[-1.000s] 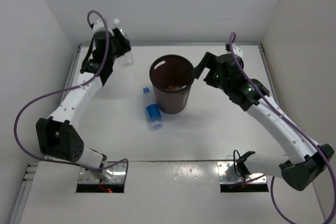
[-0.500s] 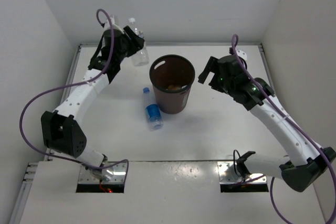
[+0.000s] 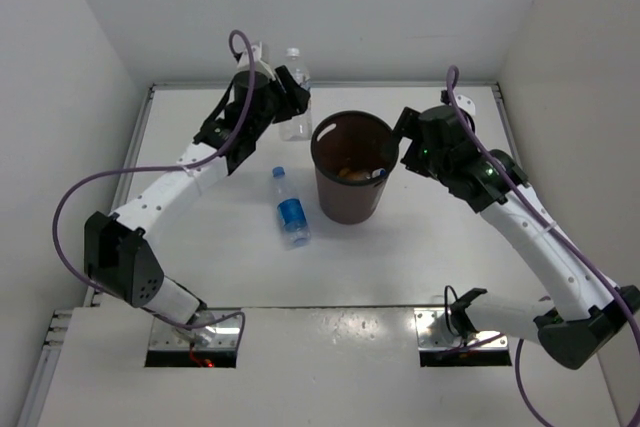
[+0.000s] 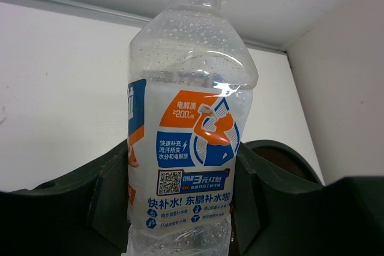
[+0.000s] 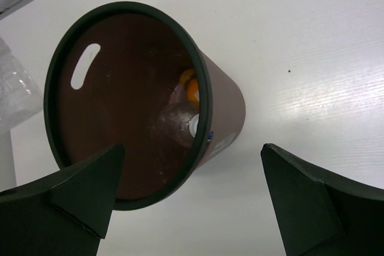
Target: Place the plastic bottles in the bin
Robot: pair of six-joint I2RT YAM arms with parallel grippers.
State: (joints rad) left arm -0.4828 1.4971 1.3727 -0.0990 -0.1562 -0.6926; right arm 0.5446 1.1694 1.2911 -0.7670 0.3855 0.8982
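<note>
I need to lift the bottle with the white-blue label so it clears the bin's rim, carry it over and let it go. The bin's opening (image 3: pixel 353 150) is to the right of my left gripper in the top view.
My left gripper (image 3: pixel 283 99) is shut on the clear bottle with the white-blue label (image 3: pixel 295 107), holding it upright in the air just left of the bin's far rim. In the left wrist view the bottle (image 4: pixel 186 148) fills the gap between my fingers (image 4: pixel 105 196). The dark brown bin (image 3: pixel 348 202) stands mid-table. The plain clear bottle (image 5: pixel 179 125) and the orange one (image 5: pixel 191 86) lie inside it. The blue-label, blue-cap bottle (image 3: pixel 290 210) lies on the table left of the bin. My right gripper (image 3: pixel 401 145) is open and empty, its jaws astride the bin's right rim (image 5: pixel 203 103).
White walls close in the table at the back and on both sides. The bin's handle slot (image 5: pixel 84 74) faces the far left. The arm bases sit at the near edge, with purple cables looping from both arms.
My left gripper has carried the bottle right, from the back left corner to beside the bin. The bin now stands further right. My right gripper has moved slightly right.
</note>
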